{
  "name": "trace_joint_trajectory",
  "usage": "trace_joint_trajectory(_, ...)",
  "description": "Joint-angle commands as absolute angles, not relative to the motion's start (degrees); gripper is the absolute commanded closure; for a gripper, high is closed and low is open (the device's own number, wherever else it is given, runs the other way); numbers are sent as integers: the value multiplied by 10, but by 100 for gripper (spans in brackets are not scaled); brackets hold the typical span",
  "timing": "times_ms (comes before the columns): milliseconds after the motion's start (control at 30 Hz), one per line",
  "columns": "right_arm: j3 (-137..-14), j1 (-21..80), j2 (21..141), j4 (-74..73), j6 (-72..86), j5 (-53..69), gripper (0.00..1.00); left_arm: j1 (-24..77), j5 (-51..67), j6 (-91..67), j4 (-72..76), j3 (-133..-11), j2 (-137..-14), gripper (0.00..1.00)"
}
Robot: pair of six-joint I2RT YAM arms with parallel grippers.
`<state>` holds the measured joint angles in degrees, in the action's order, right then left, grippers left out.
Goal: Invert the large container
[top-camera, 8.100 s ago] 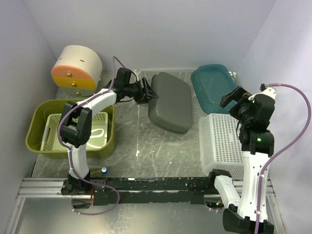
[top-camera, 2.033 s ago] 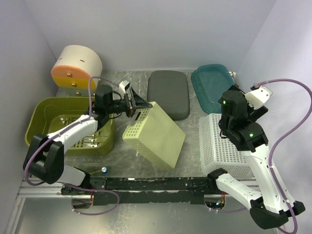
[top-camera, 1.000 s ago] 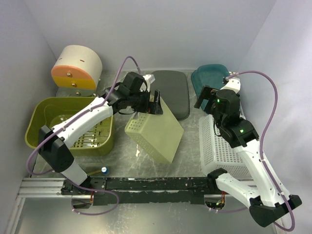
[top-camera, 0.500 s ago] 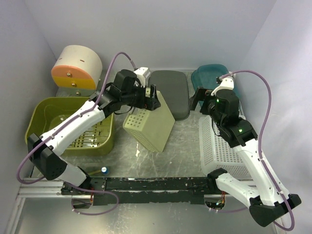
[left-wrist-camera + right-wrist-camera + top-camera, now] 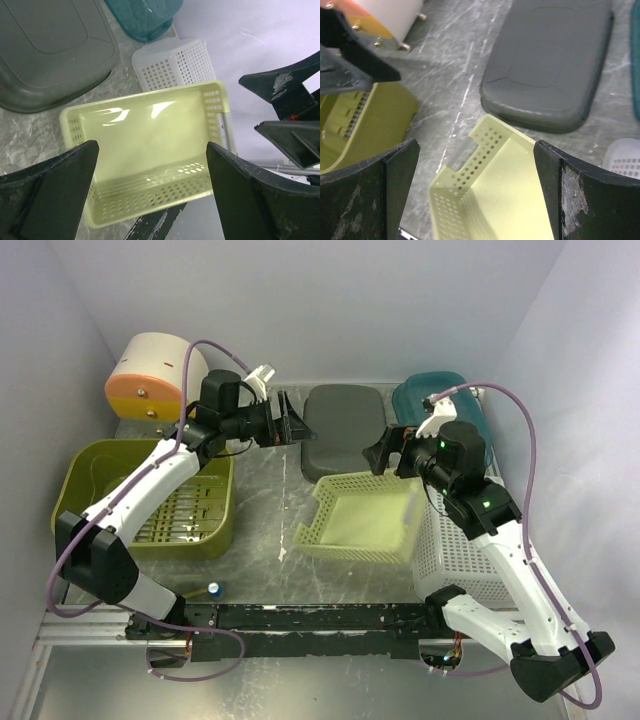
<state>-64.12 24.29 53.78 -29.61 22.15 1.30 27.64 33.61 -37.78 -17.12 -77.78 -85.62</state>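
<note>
The pale green tray's near side at its corner toward the container stands clear of the white basket, so my right gripper needs to move back and down onto it next.
The large olive-green container (image 5: 160, 547) stands upright at the left, open side up, with its slotted bottom showing. Its wall also shows in the right wrist view (image 5: 380, 117); it is out of the left wrist view. My left gripper (image 5: 293, 425) is open and empty, above the table right of the container's far corner and apart from it. In its own view (image 5: 152, 195) it looks down on the pale green tray (image 5: 150, 145). My right gripper (image 5: 383, 455) is open and empty above that tray (image 5: 495, 190), far from the container.
The pale green tray (image 5: 365, 520) lies open side up mid-table, against a white perforated basket (image 5: 455, 540). A grey lid (image 5: 345, 430) and a teal bin (image 5: 440, 405) lie at the back. An orange and cream drum (image 5: 155, 375) stands back left.
The left gripper let go of the tilted pale green tray, which dropped open side up against the white basket. The left gripper pulled back and left. The right gripper moved left over the tray.
</note>
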Motion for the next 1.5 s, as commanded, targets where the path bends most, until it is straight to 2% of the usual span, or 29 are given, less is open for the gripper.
trace_joint_trajectory(0,-630,240,544,-262,224,111,0,270,372,-377,-154,-791,-844,0)
trace_joint_trajectory(167,-635,240,564,-316,197,94,0,270,317,-322,-228,-836,-825,0)
trace_joint_trajectory(300,-634,264,608,-382,123,174,1,270,264,-281,-294,-880,-815,0)
trace_joint_trajectory(500,-588,466,680,-444,135,44,0,266,206,-250,-367,-929,-802,0)
trace_joint_trajectory(800,-533,585,758,-429,144,139,5,261,205,-248,-367,-911,-788,1)
trace_joint_trajectory(933,-544,636,820,-446,146,109,7,260,208,-249,-362,-903,-787,0)
trace_joint_trajectory(1000,-553,642,848,-457,145,92,14,260,208,-248,-359,-900,-784,0)
trace_joint_trajectory(1067,-567,643,867,-465,145,69,28,260,208,-248,-360,-899,-783,0)
trace_joint_trajectory(1300,-643,645,858,-476,152,58,97,259,190,-241,-379,-907,-774,0)
trace_joint_trajectory(1333,-654,644,856,-477,160,55,100,259,187,-240,-380,-909,-773,0)
trace_joint_trajectory(1467,-720,639,843,-482,197,57,100,259,178,-237,-402,-946,-779,0)
